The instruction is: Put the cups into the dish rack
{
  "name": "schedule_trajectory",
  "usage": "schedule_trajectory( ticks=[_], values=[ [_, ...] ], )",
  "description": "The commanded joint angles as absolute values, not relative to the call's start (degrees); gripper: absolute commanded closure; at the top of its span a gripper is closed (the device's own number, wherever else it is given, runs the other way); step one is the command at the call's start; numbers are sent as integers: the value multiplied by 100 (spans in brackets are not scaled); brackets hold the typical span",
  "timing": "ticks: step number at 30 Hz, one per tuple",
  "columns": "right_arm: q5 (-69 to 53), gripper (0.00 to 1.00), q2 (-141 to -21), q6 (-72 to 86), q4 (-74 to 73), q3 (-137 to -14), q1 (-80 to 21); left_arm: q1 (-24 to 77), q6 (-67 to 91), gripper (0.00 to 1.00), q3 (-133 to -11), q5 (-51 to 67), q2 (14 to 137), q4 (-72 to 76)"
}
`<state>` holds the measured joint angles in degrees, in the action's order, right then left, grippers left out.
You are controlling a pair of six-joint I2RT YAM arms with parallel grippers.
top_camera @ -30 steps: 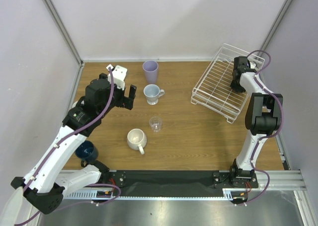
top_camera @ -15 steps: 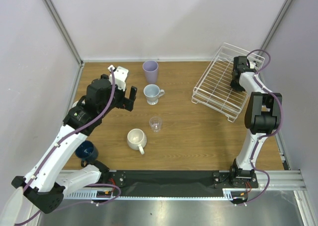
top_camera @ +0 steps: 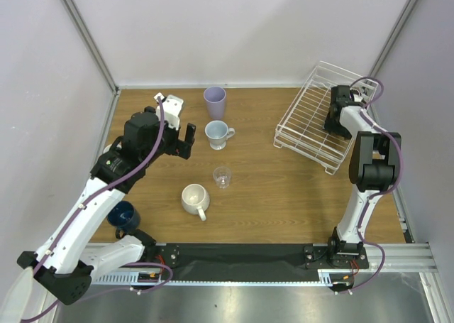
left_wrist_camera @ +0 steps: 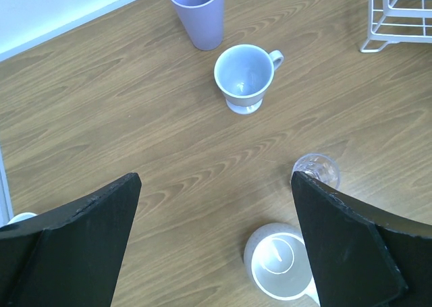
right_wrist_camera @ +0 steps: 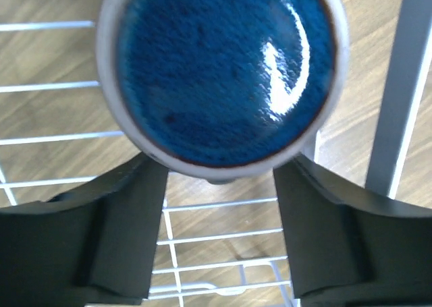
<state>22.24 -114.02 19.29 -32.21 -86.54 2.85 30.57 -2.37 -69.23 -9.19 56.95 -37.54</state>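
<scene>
I will move my left gripper down across onto the pale blue mug's rim (left_wrist_camera: 218, 84) opposite its handle (top_camera: 206, 130), as the mug stands below and to its right in the top view.
A cup (right_wrist_camera: 223, 71) with a glossy blue inside and a grey rim sits in the white wire dish rack (top_camera: 312, 121), filling the top of the right wrist view. My right gripper (right_wrist_camera: 220, 189) is open, one finger on each side just below the cup's rim, rack wires (right_wrist_camera: 216, 236) showing between them. In the top view the right gripper (top_camera: 338, 121) hides this cup. My left gripper (top_camera: 179, 142) hangs open over the table. Below it stand a pale blue mug (left_wrist_camera: 243, 74), a clear glass (left_wrist_camera: 317, 166) and a cream mug (left_wrist_camera: 280, 270). The lavender tumbler (top_camera: 215, 101) stands farther back.
A navy cup (top_camera: 124, 214) sits near the left edge, partly behind the left arm. The rack rests tilted at the back right, its near corner (left_wrist_camera: 401, 17) showing in the left wrist view. Walls close the table on the left, back and right.
The right gripper's jaws have spread apart from the cup in the rack, and its wrist has shifted slightly. The left arm edged a little to the right a second ago, then held still.
</scene>
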Motion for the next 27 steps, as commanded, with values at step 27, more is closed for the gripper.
schedule_trajectory(
  ticks=[27],
  values=[
    [-226, 18, -8307, 2469, -6267, -9344, -518, 2944, 2748, 1, -9245, -1730, 8286, -5097]
  ],
)
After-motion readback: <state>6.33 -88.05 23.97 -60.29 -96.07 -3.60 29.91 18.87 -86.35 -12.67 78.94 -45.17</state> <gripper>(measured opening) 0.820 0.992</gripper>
